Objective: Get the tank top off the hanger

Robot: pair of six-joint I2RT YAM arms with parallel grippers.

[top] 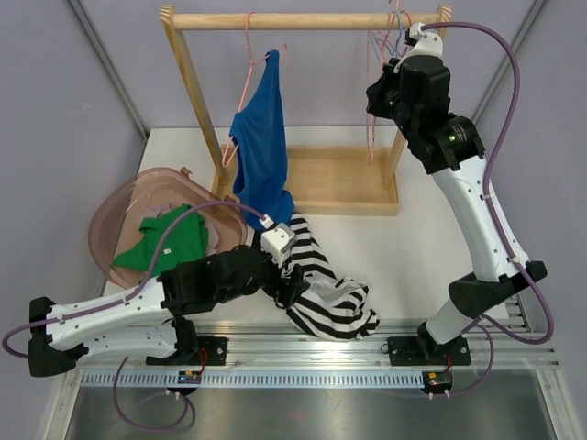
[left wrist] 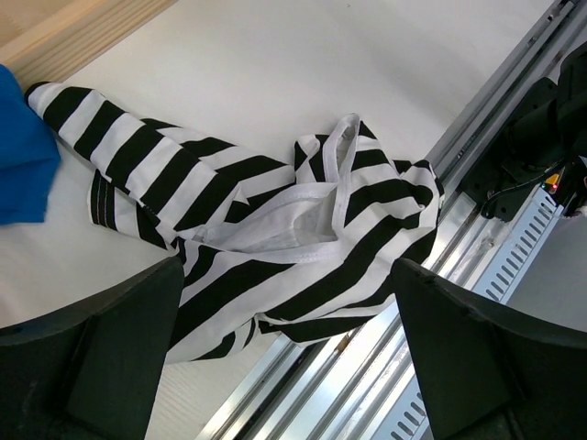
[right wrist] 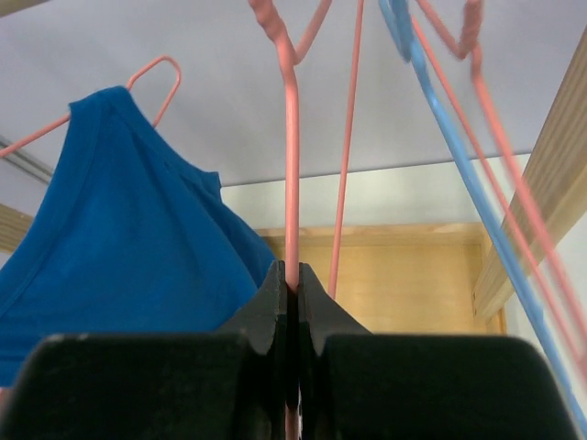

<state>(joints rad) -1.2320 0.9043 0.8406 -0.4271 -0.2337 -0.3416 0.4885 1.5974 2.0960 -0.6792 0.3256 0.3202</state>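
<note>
The right gripper opens off the wire at the rack's end next, since the bare pink hanger already hangs by the other bare hangers.
A black-and-white striped tank top lies crumpled on the table by the front rail, off any hanger; it fills the left wrist view. My left gripper hovers just above it, open and empty. A blue tank top hangs on a pink hanger from the rack's rod, and shows in the right wrist view. My right gripper is up at the rack's right end, shut on the wire of a bare pink hanger, with its jaws pinched together.
The wooden rack stands on a wooden base at the back. Other bare pink and blue hangers hang at its right end. A pink basin with a green garment sits at the left. The metal rail runs along the front.
</note>
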